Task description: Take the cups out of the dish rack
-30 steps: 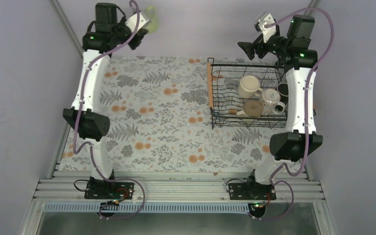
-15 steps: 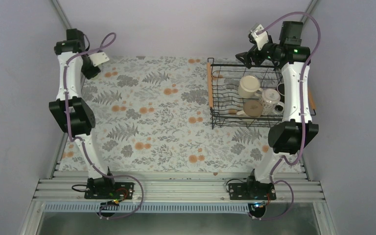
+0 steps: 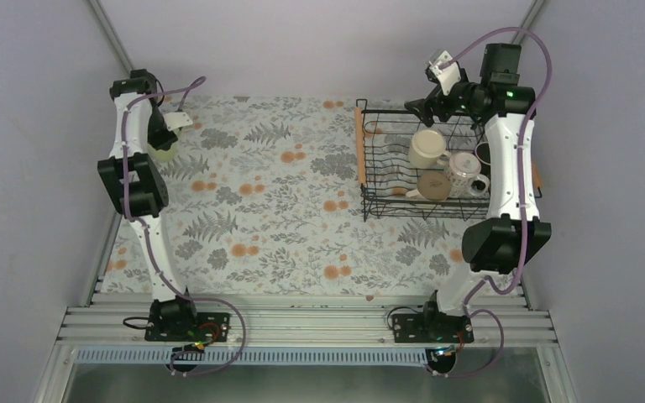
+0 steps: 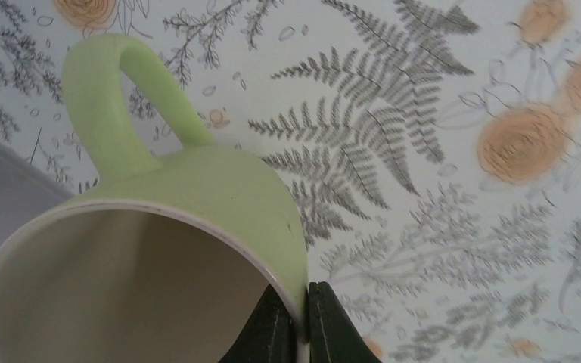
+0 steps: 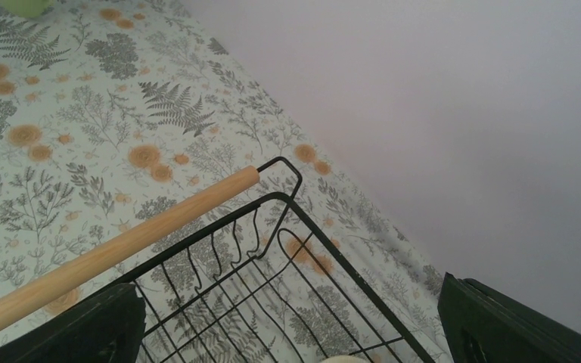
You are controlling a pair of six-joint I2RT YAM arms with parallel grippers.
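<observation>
The left gripper moves to the right in the top view and down onto the open floral cloth next, since the cup hangs by the table's edge.
My left gripper (image 3: 165,134) is shut on the rim of the pale green cup (image 3: 164,152), at the table's far left edge, low over the floral cloth. In the left wrist view its fingers (image 4: 324,327) pinch the cup's wall (image 4: 219,189), one inside and one outside, with the handle pointing away. The black wire dish rack (image 3: 403,215) stands at the back right. It holds the tall cream cup (image 3: 427,148), the beige cup (image 3: 433,185), the patterned white cup (image 3: 464,172) and the black cup (image 3: 486,154). My right gripper (image 3: 424,106) is open and empty above the rack's far left corner (image 5: 280,198).
The rack's wooden bar handle (image 5: 113,246) runs along its left side (image 3: 359,155). The floral cloth (image 3: 269,201) covers the table between the arms. Grey walls close in the back and both sides. The green cup shows far off in the right wrist view (image 5: 26,6).
My left arm has swung from high at the back down to the table's far left with the green cup. My right gripper has dropped closer to the rack's far corner.
</observation>
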